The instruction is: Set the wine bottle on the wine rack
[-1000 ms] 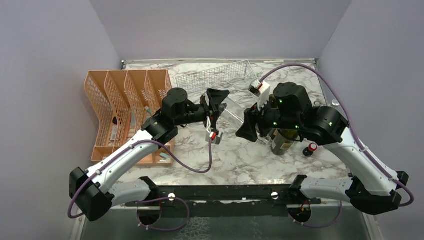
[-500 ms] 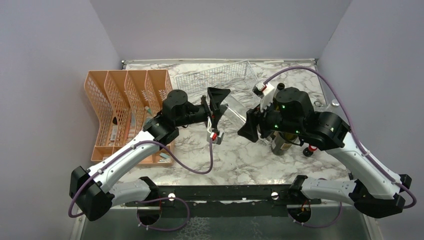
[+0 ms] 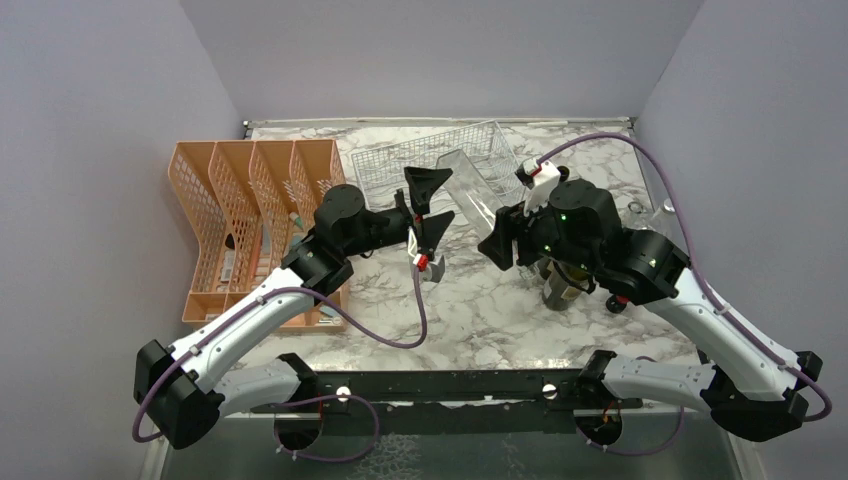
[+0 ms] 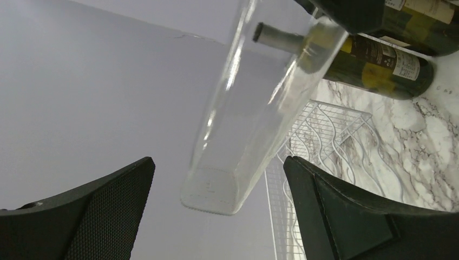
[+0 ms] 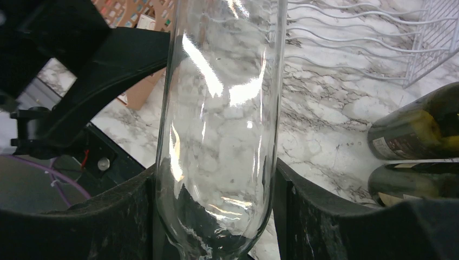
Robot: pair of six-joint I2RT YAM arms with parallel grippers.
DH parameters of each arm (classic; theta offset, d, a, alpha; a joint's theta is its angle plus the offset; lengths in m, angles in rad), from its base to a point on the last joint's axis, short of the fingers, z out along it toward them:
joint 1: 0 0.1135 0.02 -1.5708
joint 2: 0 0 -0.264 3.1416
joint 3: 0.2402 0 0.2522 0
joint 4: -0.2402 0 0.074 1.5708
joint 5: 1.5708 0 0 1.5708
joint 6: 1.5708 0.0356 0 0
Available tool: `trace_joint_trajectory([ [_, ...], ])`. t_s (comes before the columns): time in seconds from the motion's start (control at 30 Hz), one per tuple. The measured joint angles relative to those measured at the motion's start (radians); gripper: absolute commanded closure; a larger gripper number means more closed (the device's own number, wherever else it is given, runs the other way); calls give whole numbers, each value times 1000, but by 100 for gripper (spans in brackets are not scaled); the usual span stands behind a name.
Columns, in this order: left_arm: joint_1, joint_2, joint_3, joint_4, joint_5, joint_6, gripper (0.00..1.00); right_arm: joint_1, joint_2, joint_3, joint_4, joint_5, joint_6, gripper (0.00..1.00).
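My right gripper will next move down to the empty rack end by the organiser, which lies below it and to its left in the top view, and release the bottle there.
The wine bottle is clear glass and hangs tilted over the table, its square base pointing left. My right gripper is shut on its body, with fingers pressed to both sides. My left gripper stands open with its fingers on either side of the bottle's base and clear of it. The white wire wine rack lies at the back of the table just behind the bottle, and its wavy cradles show in the left wrist view.
Dark green wine bottles stand upright under my right arm. An orange mesh organiser fills the left side. A small red-capped item sits by the dark bottles.
My left gripper has opened wide and let go of the clear bottle's base. The right gripper keeps its hold and has carried the bottle a little back toward the rack.
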Motion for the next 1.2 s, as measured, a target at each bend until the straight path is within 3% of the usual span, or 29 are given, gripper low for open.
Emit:
trace_joint_trajectory([
  [0.3,0,-183,-184,170,-165,-367,1,0,-1,-164,85,39,30,99],
  [0.4,-2,-202,-190,219,-314,-568,1,0,-2,-233,129,37,31,99],
  [0.53,-1,-196,-135,223,-621,-870,1,0,2,-318,195,-8,12,99],
  [0.77,0,-180,77,-22,-882,-1243,1,0,32,-431,317,-214,-55,99],
  [0.93,0,-177,129,-209,-892,-1395,1,1,92,-459,364,-318,-83,99],
  [1.2,0,-167,111,-413,-870,-1523,1,1,191,-505,433,-335,-84,99],
])
